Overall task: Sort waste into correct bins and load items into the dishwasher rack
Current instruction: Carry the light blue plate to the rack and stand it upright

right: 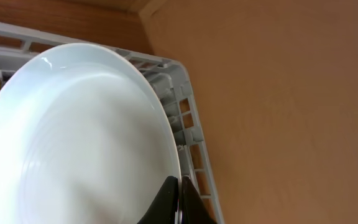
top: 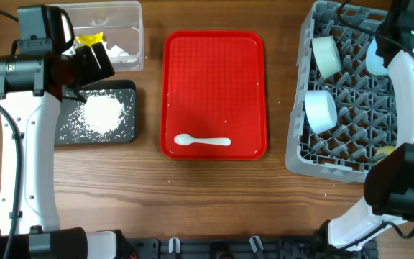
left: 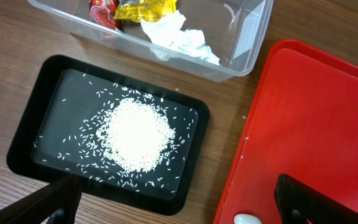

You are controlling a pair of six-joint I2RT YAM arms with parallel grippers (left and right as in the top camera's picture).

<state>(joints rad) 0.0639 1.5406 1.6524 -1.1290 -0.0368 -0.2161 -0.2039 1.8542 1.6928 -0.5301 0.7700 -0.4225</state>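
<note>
The right gripper eases slightly down toward the rack (top: 351, 144) slots below it next and then releases the plate's rim, because the light blue plate is at the rack but isn't all the way down yet.
My left gripper (left: 185, 208) is open and empty, above the black tray (left: 23, 143); it also shows in the overhead view (top: 93, 62). The rice heap (left: 138, 134) lies in the black tray. The clear tub (left: 247, 50) holds red (left: 101, 9) and yellow wrappers (left: 145, 7) and white tissue (left: 179, 37). The white spoon (top: 201, 141) lies on the red tray. My right gripper (right: 179, 199) is shut on the rim of the light blue plate (right: 73, 137), which stands in the dishwasher rack (top: 351, 144). The rack also holds the pale green bowl (top: 325, 56), light blue bowl (top: 320, 109) and yellow cup (top: 384, 152).
The flat red serving tray (top: 214, 79) lies in the middle between the clear tub and black tray and the rack. The right arm's white links (top: 408, 101) reach over the rack's right side. The left arm (top: 27, 144) stands along the left edge.
</note>
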